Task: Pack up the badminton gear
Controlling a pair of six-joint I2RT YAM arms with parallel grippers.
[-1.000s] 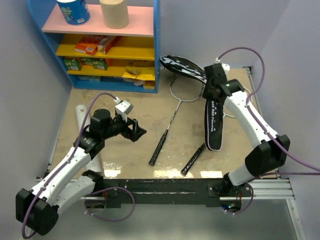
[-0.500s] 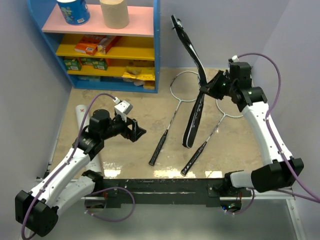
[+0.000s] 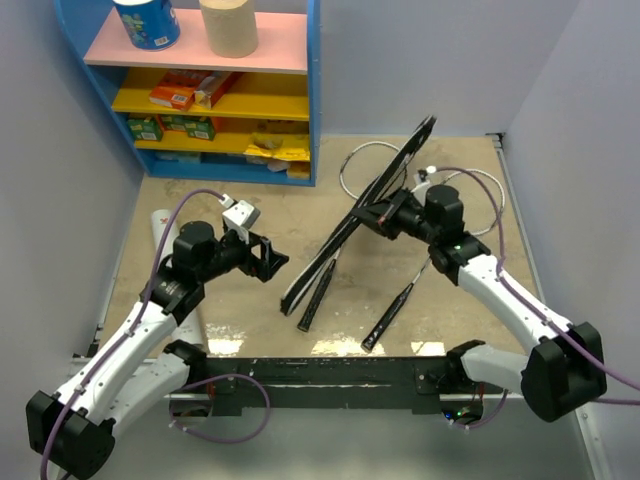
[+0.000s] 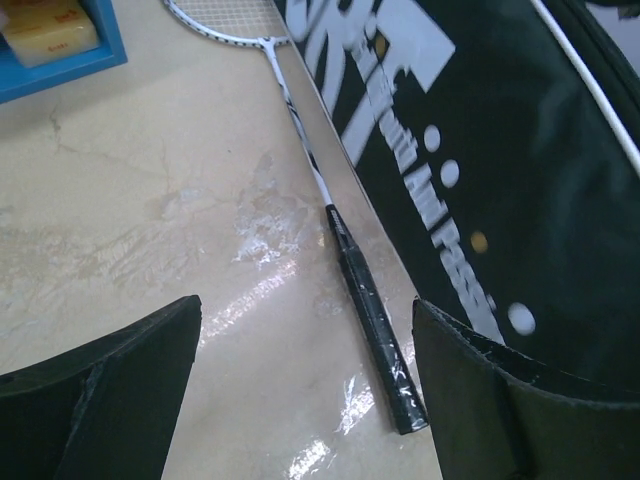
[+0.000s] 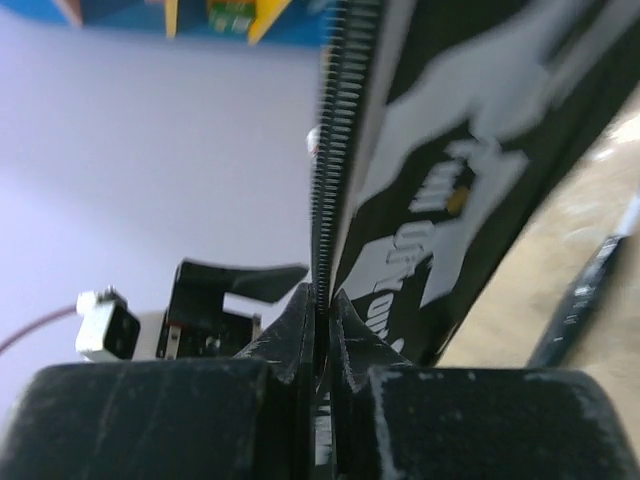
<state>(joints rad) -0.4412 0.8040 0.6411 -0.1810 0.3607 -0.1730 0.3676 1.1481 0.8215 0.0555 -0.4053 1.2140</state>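
Note:
I will move my right gripper to the left in the top view, lower toward the tabletop over the left racket and release, as the bag point(image 3: 350, 228) stands edge-on.
My right gripper point(image 3: 388, 214) is shut on the zipper edge of the black bag point(image 3: 350, 228) lettered SPORT and holds it edge-on, slanting from the back wall down to the table centre. The right wrist view shows the jaws pinched on the zipper point(image 5: 320, 300). My left gripper point(image 3: 272, 258) is open and empty, just left of the bag's low end. Between its fingers the left wrist view shows a racket handle point(image 4: 372, 320), with the bag point(image 4: 500, 150) to the right. Two white rackets lie on the table, handles at the near side point(image 3: 316, 292) point(image 3: 388, 318). The white tube point(image 3: 160, 228) lies at far left, partly under my left arm.
A blue shelf unit point(image 3: 312, 100) stands at the back left with a blue roll point(image 3: 147, 22) and a tan roll point(image 3: 229, 26) on top and small coloured boxes point(image 3: 185, 92) below. Grey walls close both sides. The black rail point(image 3: 320, 368) runs along the near edge.
My right arm has swung the bag down and left from the back right towards the table centre, so it now slants over the left racket. My left gripper has barely moved.

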